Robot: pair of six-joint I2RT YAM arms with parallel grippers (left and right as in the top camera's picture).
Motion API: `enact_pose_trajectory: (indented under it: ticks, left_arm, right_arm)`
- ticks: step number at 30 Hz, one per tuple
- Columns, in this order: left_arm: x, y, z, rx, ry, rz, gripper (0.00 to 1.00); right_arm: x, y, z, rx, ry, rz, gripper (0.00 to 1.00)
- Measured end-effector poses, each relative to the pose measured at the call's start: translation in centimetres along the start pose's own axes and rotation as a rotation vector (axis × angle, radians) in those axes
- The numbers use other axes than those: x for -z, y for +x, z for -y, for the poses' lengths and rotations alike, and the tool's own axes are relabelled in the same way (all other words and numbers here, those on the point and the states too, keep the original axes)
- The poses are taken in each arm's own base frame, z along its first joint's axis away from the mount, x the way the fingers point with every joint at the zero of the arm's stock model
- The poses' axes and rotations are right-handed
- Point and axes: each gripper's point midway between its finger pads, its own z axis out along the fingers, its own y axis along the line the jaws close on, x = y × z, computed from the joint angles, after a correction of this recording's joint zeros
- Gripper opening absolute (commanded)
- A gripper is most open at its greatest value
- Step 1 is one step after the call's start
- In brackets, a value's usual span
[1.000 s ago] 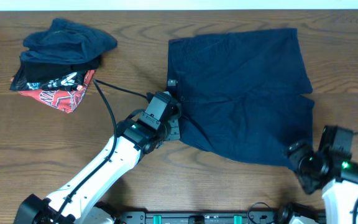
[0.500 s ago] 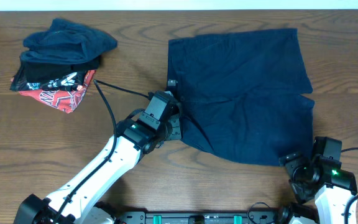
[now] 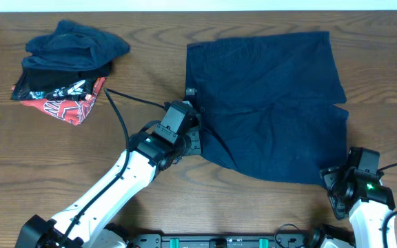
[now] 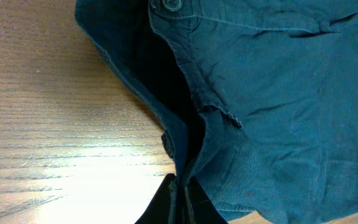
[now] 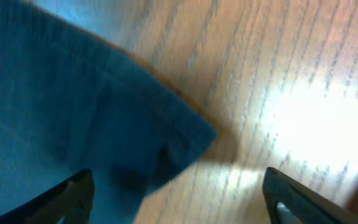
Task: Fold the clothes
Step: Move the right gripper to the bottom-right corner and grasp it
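My left gripper carries its pinched waistband end up and outward to the garment's far corner nearest the pile next, then releases it, because the garment still lies spread.
The clothes (image 3: 267, 103), a plain dark navy garment, lie spread flat on the wooden table right of centre. My left gripper (image 3: 193, 140) is at the garment's left near edge. In the left wrist view it (image 4: 180, 205) is shut on a raised fold of the navy fabric (image 4: 278, 93), with a button (image 4: 171, 5) showing at the waistband. My right gripper (image 3: 331, 180) is at the garment's near right corner. In the right wrist view it (image 5: 179, 196) stands open, the blurred hem corner (image 5: 104, 112) lying between its dark fingertips (image 5: 73, 193) over bare wood.
A pile of other clothing (image 3: 67, 65), dark pieces on a red printed one, sits at the far left of the table. A black cable (image 3: 119, 114) runs from the left arm toward that pile. Bare wood surrounds the garment.
My right arm has drawn back toward the table's near edge and is still lowering at the garment's near right corner, its jaws narrowing a little. The left gripper has kept its hold and place.
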Motion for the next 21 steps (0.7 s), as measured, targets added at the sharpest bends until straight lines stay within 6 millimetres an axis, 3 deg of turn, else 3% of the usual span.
enact_pose_trajectory:
  ticks: [8, 11, 15, 18, 21]
  left_arm:
    - [0.0, 0.1, -0.1, 0.0, -0.002, -0.003, 0.06]
    - [0.0, 0.1, -0.1, 0.0, -0.003, -0.003, 0.06]
    - [0.0, 0.1, -0.1, 0.001, -0.004, -0.005, 0.06]
    - [0.0, 0.1, -0.1, 0.0, -0.004, -0.005, 0.06]
    - [0.0, 0.2, -0.2, 0.001, -0.007, -0.01, 0.06]
  right_arm:
    - [-1.7, -0.6, -0.5, -0.019, 0.02, 0.018, 0.75]
    - [-2.3, -0.6, -0.5, -0.016, 0.043, 0.014, 0.59]
    - [-2.7, -1.3, -0.3, -0.019, 0.073, 0.044, 0.22]
    - [-2.8, -1.5, -0.6, -0.016, 0.066, 0.049, 0.01]
    - [-2.8, -1.5, -0.9, -0.017, 0.057, 0.049, 0.01]
